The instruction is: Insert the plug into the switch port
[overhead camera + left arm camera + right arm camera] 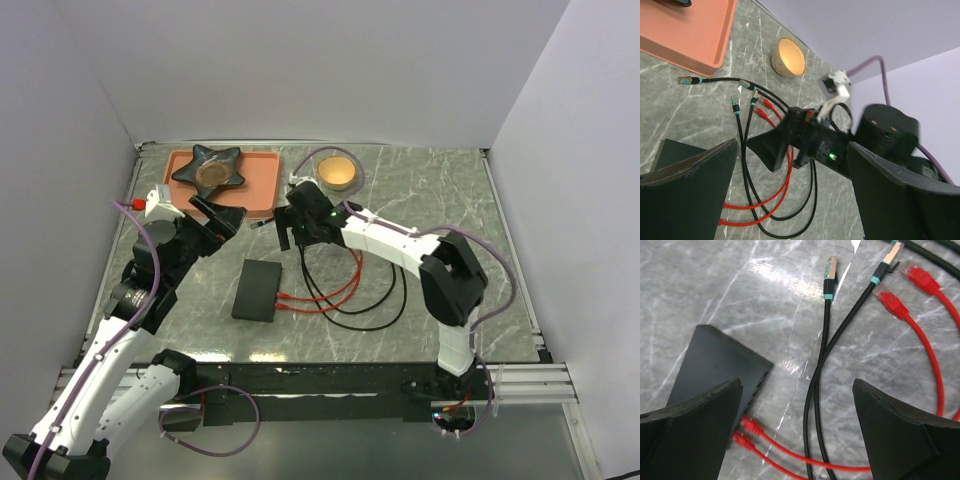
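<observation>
The thin black cable behind its teal-collared plug runs between my open fingers. My right gripper moves down onto that cable next, leaving the plug free.
The flat black switch box [258, 289] lies on the marble table; its ports [753, 384] line the long edge facing right. Two red plugs [746, 431] sit in that edge. Loose ends lie apart from it: two black cables with teal-collared plugs [830, 271] and two red plugs [891, 301]. My right gripper [800, 440] is open and empty, hovering above the cables just right of the box, also seen from above [292, 228]. My left gripper [222, 222] is open and empty beyond the box; in its wrist view [795, 200] it looks across at the right gripper.
A salmon-pink tray [262, 190] holding a dark star-shaped dish [211, 168] stands at the back left. A small tan bowl [337, 172] stands at the back centre. Black and red cable loops [350, 295] spread right of the box.
</observation>
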